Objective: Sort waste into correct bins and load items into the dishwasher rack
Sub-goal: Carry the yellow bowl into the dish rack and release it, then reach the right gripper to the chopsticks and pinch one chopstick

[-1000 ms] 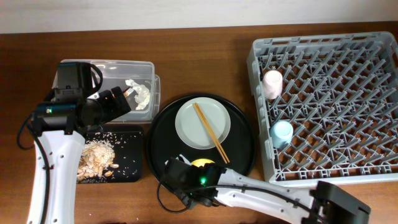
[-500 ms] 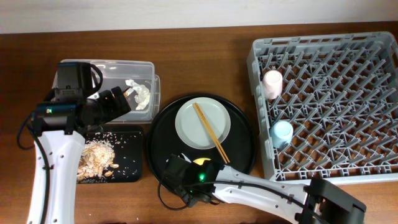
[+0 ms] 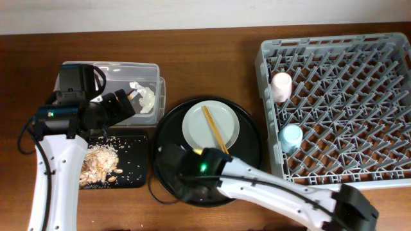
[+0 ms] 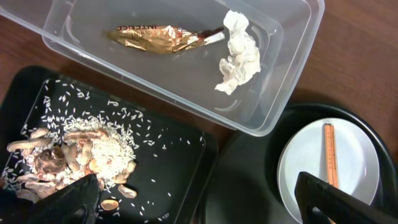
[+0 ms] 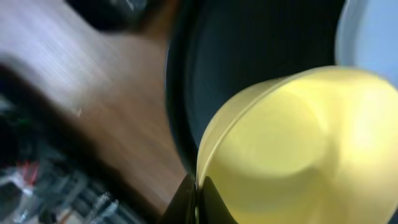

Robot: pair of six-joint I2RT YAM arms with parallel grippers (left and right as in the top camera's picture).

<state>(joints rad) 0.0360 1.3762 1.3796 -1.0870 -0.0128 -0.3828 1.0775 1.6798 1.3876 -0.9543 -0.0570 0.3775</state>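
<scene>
Next I need to lift the bowl (image 5: 298,149) in my right gripper, carry it outward over the empty pegs of the dishwasher rack beside the pink cup, lower it and release.
My right gripper (image 5: 196,186) is shut on the rim of the yellow bowl (image 5: 298,149), over the large round black tray (image 5: 249,50); in the overhead view my arm hides the bowl. My left gripper (image 4: 193,199) is open and empty above the clear tub, near its edge with the small black tray (image 4: 174,168). The clear tub (image 4: 273,118) holds the gold-brown wrapper (image 4: 155,38) and the white tissue (image 4: 239,59). Tan food scraps (image 4: 81,152) lie in the small black tray. The pale plate (image 3: 192,131) carries the chopsticks (image 3: 215,130). The pink cup (image 3: 281,85) and blue cup (image 3: 291,136) stand in the grey rack (image 3: 347,102).
The rack fills the table's right side. The round black tray (image 3: 250,138) sits between the rack and the clear tub and small black tray. Bare wooden table (image 3: 205,64) lies behind the round tray.
My right wrist has moved left and further onto the round tray with the yellow bowl, which the arm now covers in the overhead view. The left arm has not moved.
</scene>
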